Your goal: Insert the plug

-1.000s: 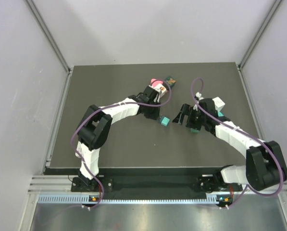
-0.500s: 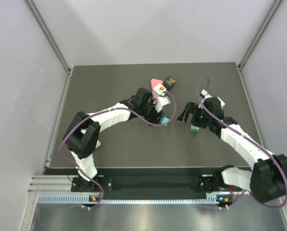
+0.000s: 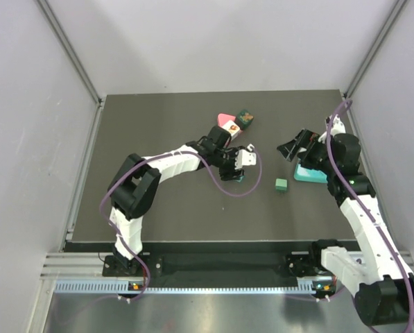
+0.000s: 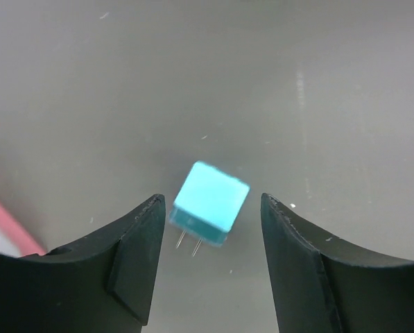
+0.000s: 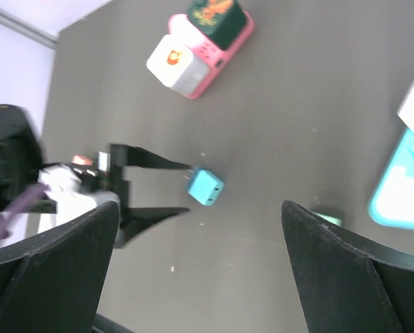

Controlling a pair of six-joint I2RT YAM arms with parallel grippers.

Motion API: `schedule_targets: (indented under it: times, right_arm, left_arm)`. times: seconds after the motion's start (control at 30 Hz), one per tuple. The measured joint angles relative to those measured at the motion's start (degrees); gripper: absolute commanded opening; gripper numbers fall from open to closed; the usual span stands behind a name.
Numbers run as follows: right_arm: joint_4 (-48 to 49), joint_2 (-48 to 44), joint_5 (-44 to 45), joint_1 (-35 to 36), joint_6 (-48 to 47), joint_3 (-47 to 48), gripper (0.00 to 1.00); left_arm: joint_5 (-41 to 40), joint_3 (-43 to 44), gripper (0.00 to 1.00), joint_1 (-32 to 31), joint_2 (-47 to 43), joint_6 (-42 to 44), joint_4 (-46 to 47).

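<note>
The plug between my left gripper's open fingers is still below their fingertips. My left gripper comes straight down over the plug's cyan body next, before closing.
The plug (image 4: 210, 203) is a small cyan cube with two thin metal prongs, lying tilted on the dark mat (image 3: 172, 201). In the top view the plug (image 3: 237, 175) sits just in front of my left gripper (image 3: 239, 168). My left gripper (image 4: 212, 202) is open, with a finger on each side of the plug and a gap to both. The prongs point back toward it. The right wrist view shows the plug (image 5: 206, 186) from afar. My right gripper (image 3: 290, 148) hangs open and empty, high at the right. A pink socket strip (image 3: 225, 119) lies at the back.
A white cube (image 3: 231, 127) and a dark green cube (image 3: 245, 118) sit on the pink strip. A small green block (image 3: 281, 185) lies on the mat right of the plug. A teal base (image 3: 309, 174) with a white piece lies under the right arm.
My left gripper has opened and shifted to straddle the plug, which has stayed in place. The right arm has drawn back to the right and upward, away from the green block.
</note>
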Motion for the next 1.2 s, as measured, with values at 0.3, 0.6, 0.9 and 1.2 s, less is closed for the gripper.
schedule_targets:
  times: [0.3,0.6,0.9,1.2]
  right_arm:
    - [-0.98,-0.04,-2.91,-1.25,-0.07,0.63,1.0]
    - [-0.98,-0.07,-3.8,-1.49,-0.2,0.63,1.0]
    - [-0.24,-0.04,-4.07,-1.7,-1.16,-0.55,0.99]
    - [3.89,5.27,-10.71,-1.18,-4.02,-7.56,0.76]
  left_arm:
    - [2.49,2.23,0.64,-0.61,4.46,9.2,-4.63]
    - [0.52,4.76,0.63,-0.61,7.8,10.91,-3.56]
    - [1.73,3.15,0.0,-0.52,7.61,10.64,-3.48]
    - [11.67,-4.0,0.0,0.92,0.61,-0.66,-1.22]
